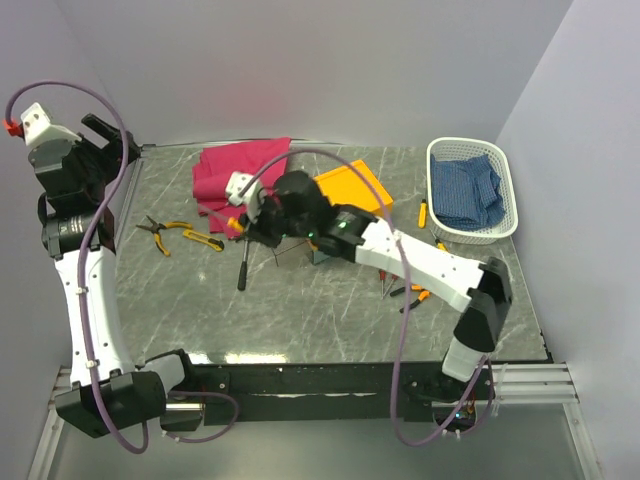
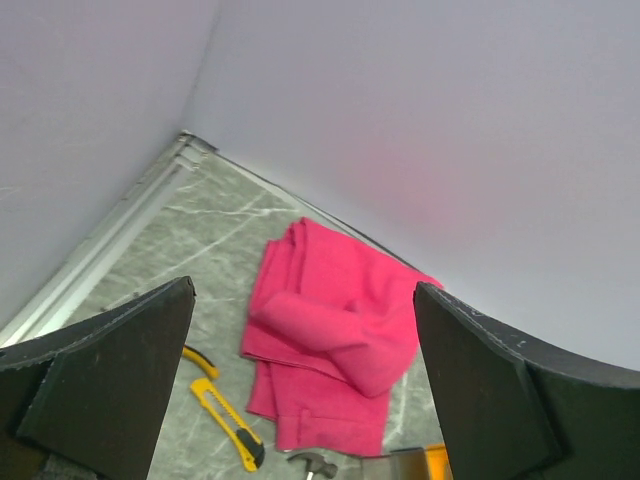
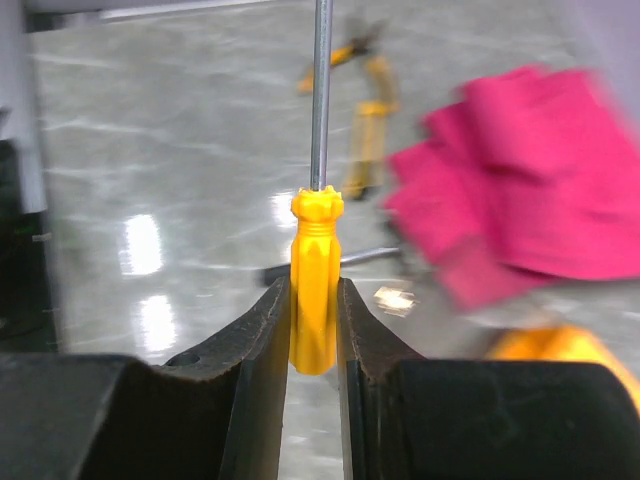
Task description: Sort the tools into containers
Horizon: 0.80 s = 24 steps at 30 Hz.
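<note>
My right gripper should next carry the screwdriver to the right in the top view, over the clear container beside the orange-yellow toolbox (image 1: 355, 190), and let it go into that container.
My right gripper (image 3: 314, 290) is shut on a yellow-handled screwdriver (image 3: 316, 235), whose steel shaft points away from the camera. In the top view this gripper (image 1: 248, 218) hangs over the table between the magenta cloth and the orange-yellow toolbox (image 1: 355, 190). A black-handled hammer (image 1: 243, 268) lies just below it. Yellow-black pliers (image 1: 155, 232) and a yellow utility knife (image 1: 205, 238) lie to the left. More screwdrivers (image 1: 400, 290) lie under the right arm. The white lattice basket (image 1: 505, 215) stands at the back right. My left gripper (image 1: 95, 150) is raised at the far left, open and empty (image 2: 303, 300).
The magenta cloth (image 1: 235, 170) lies at the back centre, and also shows in the left wrist view (image 2: 330, 340). A blue checked cloth (image 1: 465, 190) fills the basket. A small orange tool (image 1: 422, 212) lies beside the basket. Walls close in on the left, back and right.
</note>
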### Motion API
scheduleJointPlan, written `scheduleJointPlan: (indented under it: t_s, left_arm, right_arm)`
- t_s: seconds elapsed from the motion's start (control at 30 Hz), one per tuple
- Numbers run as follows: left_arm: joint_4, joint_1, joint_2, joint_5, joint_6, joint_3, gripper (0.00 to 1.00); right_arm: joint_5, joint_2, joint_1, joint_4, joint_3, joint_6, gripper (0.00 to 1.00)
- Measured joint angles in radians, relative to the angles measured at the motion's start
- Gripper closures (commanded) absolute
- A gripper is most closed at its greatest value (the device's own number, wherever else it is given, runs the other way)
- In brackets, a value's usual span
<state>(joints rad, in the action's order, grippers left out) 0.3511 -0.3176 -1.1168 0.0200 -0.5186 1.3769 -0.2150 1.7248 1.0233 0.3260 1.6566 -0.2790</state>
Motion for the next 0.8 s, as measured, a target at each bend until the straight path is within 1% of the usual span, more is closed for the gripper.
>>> scheduleJointPlan:
  t_s: [0.1,0.2,0.33,0.47,0.63,0.8]
  left_arm:
    - [-0.031,0.0,-0.001,0.046,-0.02,-0.015,0.05]
    - [-0.068,0.0,0.0,0.092,-0.034,-0.053,0.06]
    - [-0.085,0.0,-0.001,0.132,-0.047,-0.106,0.06]
    - [-0.102,0.0,-0.01,0.156,-0.052,-0.117,0.06]
    - [-0.119,-0.003,-0.019,0.188,-0.063,-0.117,0.06]
    - [-0.129,-0.003,-0.023,0.204,-0.071,-0.134,0.06]
  right_arm:
    - [0.036,-0.041,-0.048,0.001,-0.003,-0.068,1.0]
    - [0.071,-0.042,-0.102,0.014,-0.023,-0.137,1.0]
    - [0.113,-0.023,-0.164,0.1,-0.039,-0.2,1.0]
    - [0.148,-0.019,-0.196,0.153,-0.056,-0.242,1.0]
    - [0.155,-0.018,-0.196,0.172,-0.089,-0.248,1.0]
    - [0.15,0.009,-0.196,0.176,-0.089,-0.207,1.0]
